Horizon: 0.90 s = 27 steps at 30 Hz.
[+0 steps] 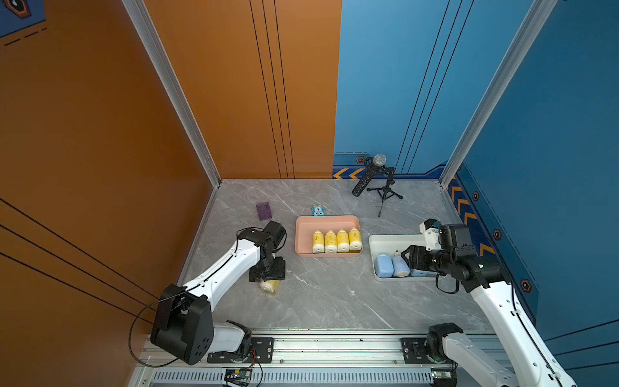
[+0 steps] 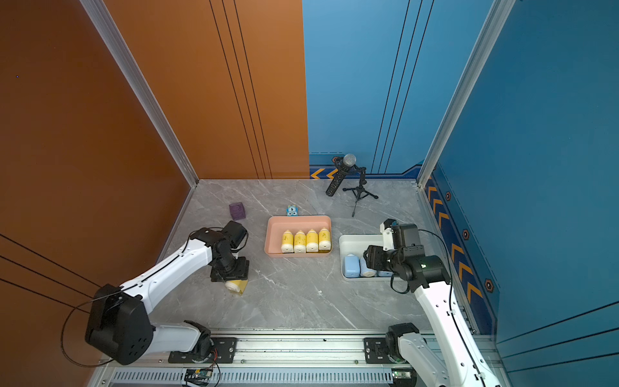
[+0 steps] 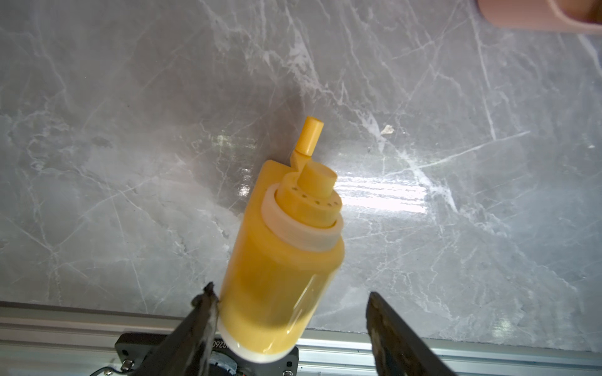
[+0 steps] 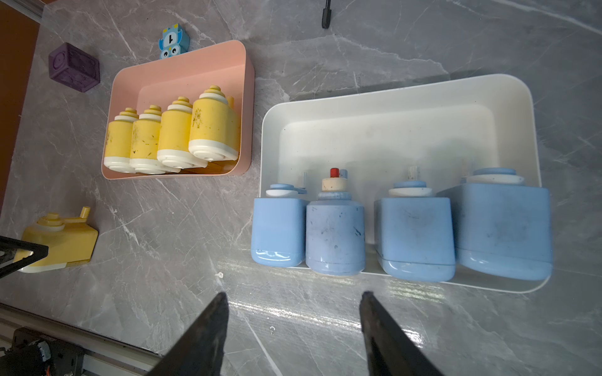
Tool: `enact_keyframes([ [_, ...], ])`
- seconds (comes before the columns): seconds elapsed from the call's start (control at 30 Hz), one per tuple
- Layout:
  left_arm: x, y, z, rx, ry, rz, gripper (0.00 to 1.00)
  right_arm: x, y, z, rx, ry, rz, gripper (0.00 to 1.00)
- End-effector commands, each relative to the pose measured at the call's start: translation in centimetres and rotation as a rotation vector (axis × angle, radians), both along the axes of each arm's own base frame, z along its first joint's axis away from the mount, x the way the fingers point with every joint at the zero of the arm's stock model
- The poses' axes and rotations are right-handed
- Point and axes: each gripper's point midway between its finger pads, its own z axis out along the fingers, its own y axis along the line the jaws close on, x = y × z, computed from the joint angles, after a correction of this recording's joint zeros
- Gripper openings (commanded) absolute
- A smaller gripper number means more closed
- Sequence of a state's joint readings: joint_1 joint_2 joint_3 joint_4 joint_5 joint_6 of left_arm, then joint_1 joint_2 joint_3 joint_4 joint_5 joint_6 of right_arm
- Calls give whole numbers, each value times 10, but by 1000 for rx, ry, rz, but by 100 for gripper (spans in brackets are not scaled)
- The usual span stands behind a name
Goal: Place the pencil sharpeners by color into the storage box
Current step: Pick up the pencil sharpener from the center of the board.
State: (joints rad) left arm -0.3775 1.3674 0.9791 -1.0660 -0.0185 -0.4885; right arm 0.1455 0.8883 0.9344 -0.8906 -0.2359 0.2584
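Note:
I will next lower my left gripper around the loose sharpener's yellow body, already between its open fingers, and close it.
A loose yellow pencil sharpener (image 3: 286,254) lies on its side on the grey table, seen in both top views (image 1: 269,287) (image 2: 235,285). My left gripper (image 3: 291,290) stands open around its base. One finger touches its side and the other stands apart. Several yellow sharpeners (image 1: 336,240) stand in a row in the pink storage box (image 1: 326,219). Several light blue sharpeners (image 4: 413,234) line the near wall of the white box (image 4: 391,94). My right gripper (image 4: 294,294) hovers open and empty in front of that box.
A dark purple cube (image 1: 263,211) sits near the orange wall. A small blue cartoon-faced toy (image 1: 317,210) stands behind the pink box. A microphone on a tripod (image 1: 376,176) is at the back. A metal rail (image 1: 335,348) runs along the table's front edge.

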Motion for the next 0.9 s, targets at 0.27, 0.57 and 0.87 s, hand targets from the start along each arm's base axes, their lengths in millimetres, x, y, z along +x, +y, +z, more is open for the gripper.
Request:
enact_keyframes([
  [0.27,-6,2,-20,-5,57,20,69,-4,1,-5,-3,31,16,65],
  [0.57,-8,4,-26,14,79,30,60,-5,2,-4,1,28,18,65],
  [0.87,-11,6,-29,29,90,43,46,-8,1,-3,-1,16,15,65],
])
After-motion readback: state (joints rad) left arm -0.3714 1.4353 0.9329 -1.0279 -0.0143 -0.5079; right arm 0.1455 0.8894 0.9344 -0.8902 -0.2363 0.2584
